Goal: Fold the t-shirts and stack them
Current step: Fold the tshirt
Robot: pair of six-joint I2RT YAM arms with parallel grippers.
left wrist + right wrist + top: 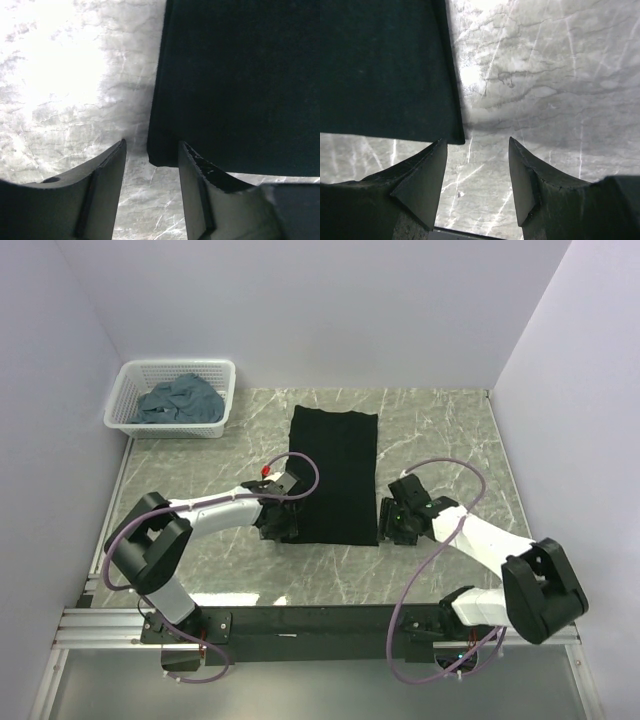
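I should move my right gripper to the left in the top view, onto the black t-shirt's adjacent near corner [375, 542] [459, 138], and close it there, because its open fingers have only bare marble between them.
A black t-shirt [335, 475] lies flat on the marble table, folded into a long narrow rectangle. My left gripper [278, 525] is at its near left corner, low over the table. In the left wrist view the left gripper [152, 145] stands open, and the corner of the black t-shirt [240, 85] lies just ahead of the gap, not held. My right gripper [397, 523] is at the near right corner. Seen from the right wrist, the right gripper [477, 141] is open over bare marble, with the black t-shirt [385, 70] ending just beyond its left finger. Slate blue-grey t-shirts [180, 400] lie crumpled in the basket.
A white lattice basket [178, 365] stands at the far left corner of the table [440, 430]. White walls close in the left, back and right sides. Both arms' cables loop above the table near the shirt's near end.
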